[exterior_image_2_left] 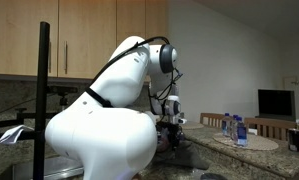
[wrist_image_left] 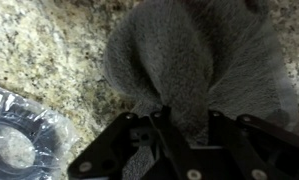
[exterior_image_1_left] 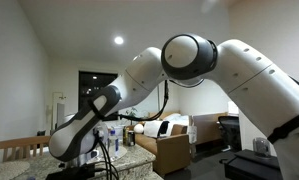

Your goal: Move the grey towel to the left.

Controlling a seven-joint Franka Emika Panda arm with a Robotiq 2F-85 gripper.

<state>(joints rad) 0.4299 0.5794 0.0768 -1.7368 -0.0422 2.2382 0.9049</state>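
Observation:
I will lower the towel's pinched fold toward the granite counter (wrist_image_left: pixel 290 42), then open.
The grey towel (wrist_image_left: pixel 194 55) lies bunched on the speckled granite counter (wrist_image_left: pixel 49 50) and fills the upper middle of the wrist view. My gripper (wrist_image_left: pixel 186 128) is shut on a pinched fold of the towel, with cloth rising between the two fingers. In one exterior view the towel shows under the gripper. The gripper (exterior_image_2_left: pixel 171 122) shows low over the counter in an exterior view.
A clear plastic bag with a dark coiled item (wrist_image_left: pixel 14 140) lies on the counter at the lower left of the wrist view. Water bottles (exterior_image_2_left: pixel 233 127) stand on a counter behind. A dark post (exterior_image_2_left: pixel 43 95) stands in front of an exterior camera.

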